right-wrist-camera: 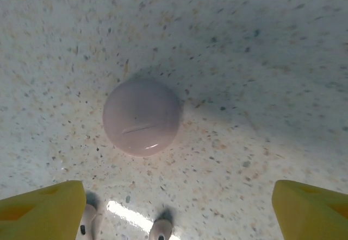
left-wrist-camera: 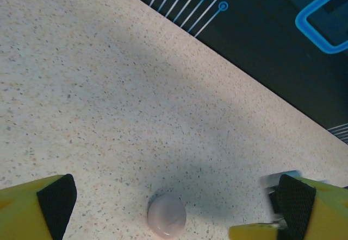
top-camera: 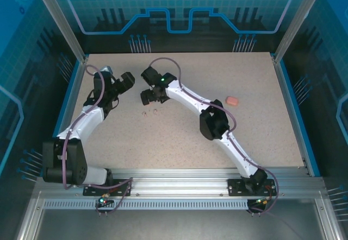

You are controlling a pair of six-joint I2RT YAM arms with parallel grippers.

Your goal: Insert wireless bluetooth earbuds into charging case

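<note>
The round pale pink case (right-wrist-camera: 142, 117) is shut. To get to it, my right gripper needs to move over the case first, then go down and close.
A round pale pink charging case (right-wrist-camera: 142, 116) lies shut on the speckled table, a thin seam across its top. It sits just beyond my right gripper (right-wrist-camera: 176, 212), which is open above the table. Two pale pink wireless bluetooth earbuds (right-wrist-camera: 161, 230) (right-wrist-camera: 87, 221) lie between its yellow fingers (right-wrist-camera: 43, 213) at the near edge. From above, the earbuds (top-camera: 145, 113) lie just in front of the right gripper (top-camera: 152, 96). My left gripper (left-wrist-camera: 176, 199) is open and holds nothing, with a pale pink round case (left-wrist-camera: 167, 215) on the table between its fingers. I cannot tell whether both wrist views show one case.
A small coral-red case (top-camera: 232, 100) lies alone on the table (top-camera: 261, 131) to the right of the right arm. The blue back wall (left-wrist-camera: 261, 44) stands close beyond the left gripper (top-camera: 124, 82). Blue rails line the table's left and right edges.
</note>
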